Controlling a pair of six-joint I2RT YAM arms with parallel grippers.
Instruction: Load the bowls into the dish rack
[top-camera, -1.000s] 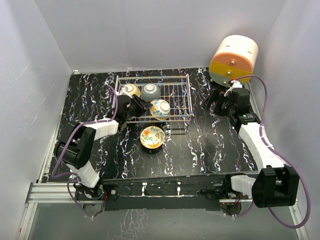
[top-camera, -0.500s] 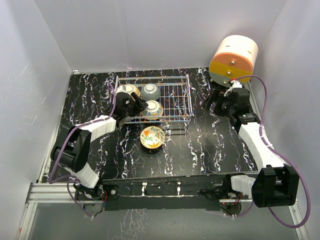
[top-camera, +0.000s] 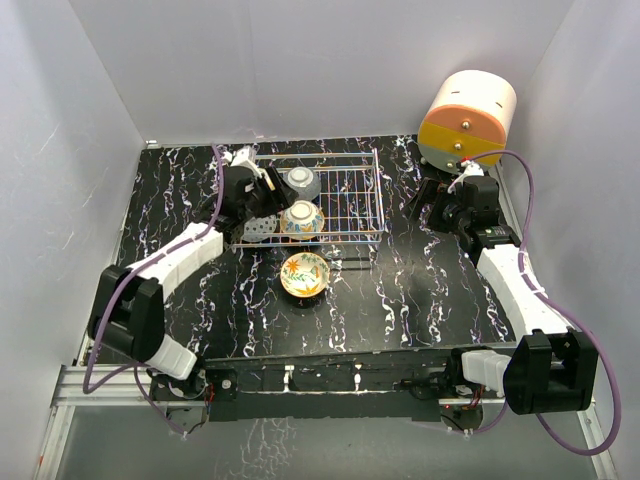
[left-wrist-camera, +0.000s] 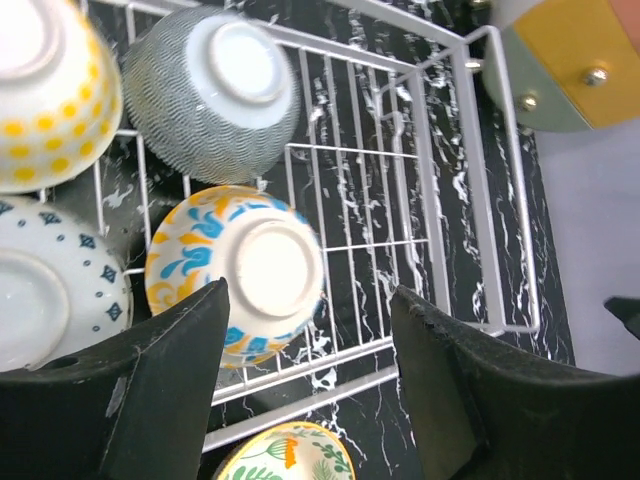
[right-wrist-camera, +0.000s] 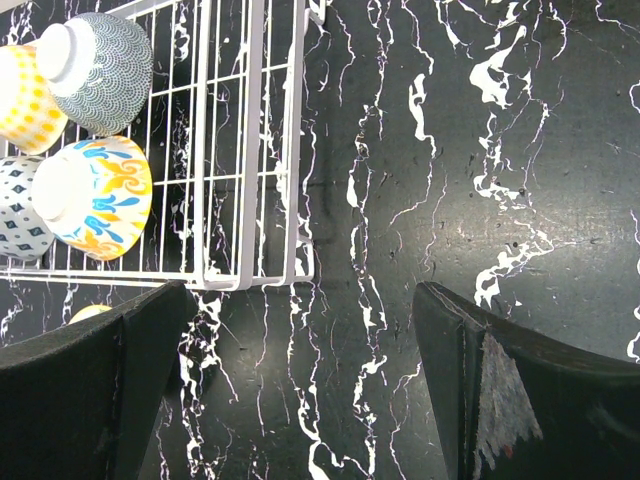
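My left gripper goes back and to the right in the top view next, then down onto the cream bowl's rim (top-camera: 287, 266) (left-wrist-camera: 243, 446), since that bowl alone sits outside the rack.
The white wire dish rack (top-camera: 352, 192) stands at the back middle of the table. In it lie a grey speckled bowl (top-camera: 302, 182), an orange-and-blue bowl (top-camera: 301, 220) and a blue-dotted white bowl (top-camera: 257, 226), all bottom up. A yellow-dotted bowl (left-wrist-camera: 40, 100) shows in the left wrist view, beside the grey bowl (left-wrist-camera: 215, 90) and the orange-and-blue bowl (left-wrist-camera: 235, 268). A cream bowl with a leaf pattern inside (top-camera: 305, 273) sits upright on the table just in front of the rack. My left gripper (top-camera: 262, 190) hovers over the rack's left part, open and empty. My right gripper (top-camera: 432, 205) is open and empty, right of the rack.
A round cream-and-orange drum-shaped cabinet (top-camera: 467, 118) stands at the back right, just behind my right gripper. White walls close in the black marbled table (top-camera: 400, 290) on three sides. The rack's right half (right-wrist-camera: 255, 120) holds no bowls.
My left gripper has let go of the orange-and-blue bowl, which now rests in the rack, and has drawn back to the far left over the rack. The right arm has not moved.
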